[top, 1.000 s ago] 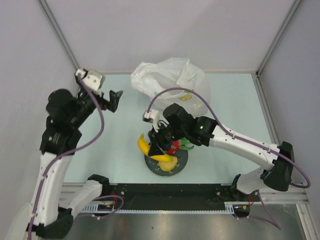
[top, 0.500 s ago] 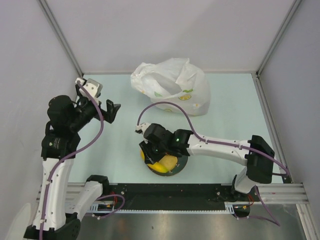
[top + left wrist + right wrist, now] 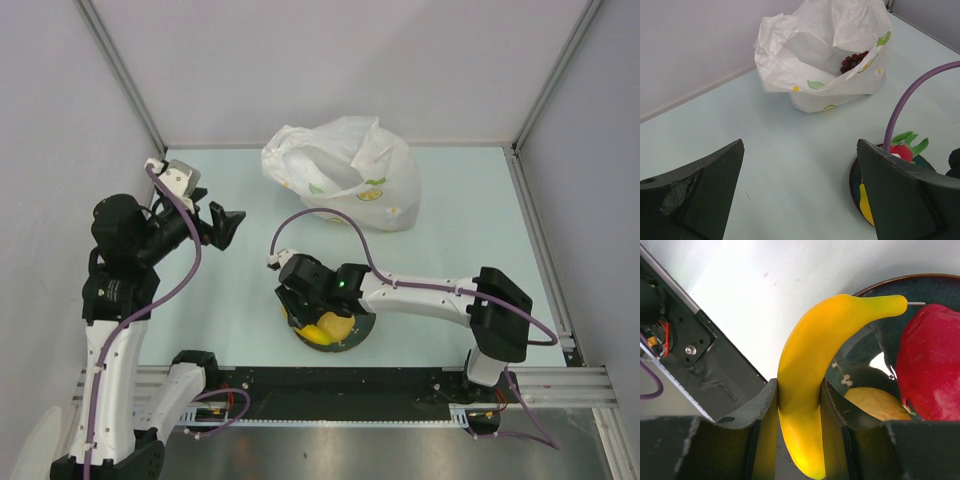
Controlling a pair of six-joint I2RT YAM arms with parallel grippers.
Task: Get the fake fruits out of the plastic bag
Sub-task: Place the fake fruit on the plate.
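My right gripper holds the yellow banana and will next lower it onto the dark plate beside the round yellow fruit, where the space inside the plate's rim (image 3: 856, 359) is empty.
The translucent white plastic bag (image 3: 345, 178) stands at the back middle, mouth open; the dark grape bunch (image 3: 854, 60) lies inside it. My right gripper (image 3: 799, 399) is shut on the yellow banana (image 3: 815, 365) and holds it low at the left rim of the dark plate (image 3: 362, 328). The red dragon fruit (image 3: 930, 360) and the round yellow fruit (image 3: 877, 402) lie on the plate (image 3: 875, 290). My left gripper (image 3: 228, 222) is open and empty above the table, left of the bag and apart from it.
The black rail of the arm bases (image 3: 340, 385) runs along the near edge just below the plate. The right arm's purple cable (image 3: 330, 215) arcs between bag and plate. Grey walls close in the left, back and right.
My right gripper has come down with the banana from above the plate to its left rim. The left arm has drawn back slightly.
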